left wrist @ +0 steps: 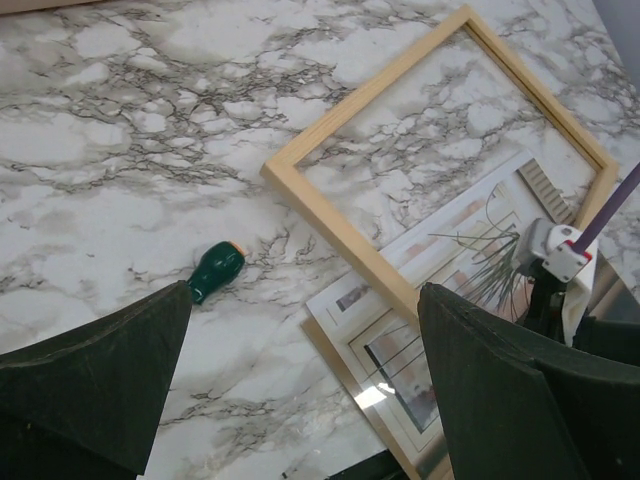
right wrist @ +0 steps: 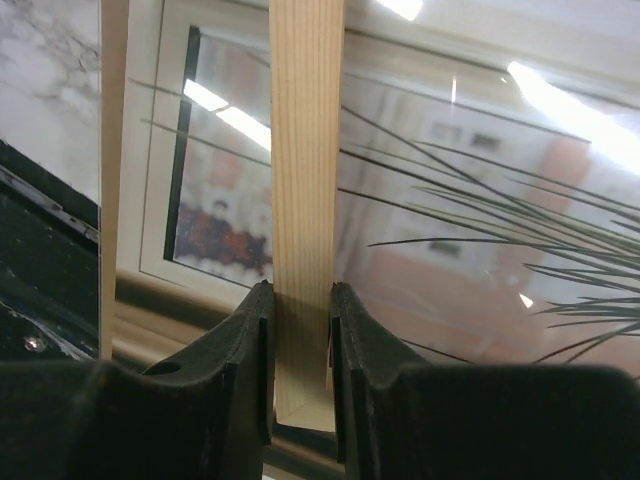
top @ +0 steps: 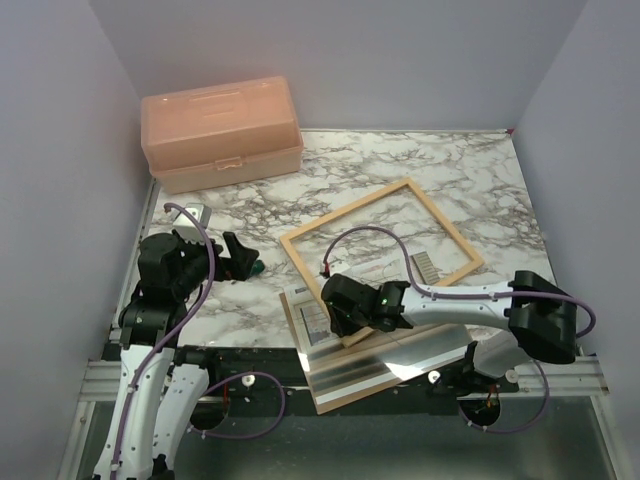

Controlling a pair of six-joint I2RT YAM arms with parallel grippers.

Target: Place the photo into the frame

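Observation:
The skewed frame's bar by the frame's near corner lies to my left gripper's right in the top view. The gripper moves across, back and down onto it next.
The light-wood frame [top: 345, 212] lies flat and skewed on the marble table. My right gripper [top: 340, 310] is shut on its left bar, by the near corner [right wrist: 305, 200], with one finger pressed on each side of the wood. The photo [top: 303, 318] of a spiky plant lies face up under that bar and under the gripper. It fills the right wrist view [right wrist: 450, 230] and carries bright light reflections. In the left wrist view the photo [left wrist: 450, 260] reaches into the frame's [left wrist: 340, 240] opening. My left gripper [left wrist: 300, 400] hovers open over bare marble left of the frame, holding nothing.
A peach toolbox [top: 222, 132] stands at the back left. A brown backing board [top: 420, 350] with a shiny sheet [top: 350, 368] on it overhangs the near edge under the right arm. A small green object [left wrist: 214, 271] lies by the left gripper. Walls close both sides.

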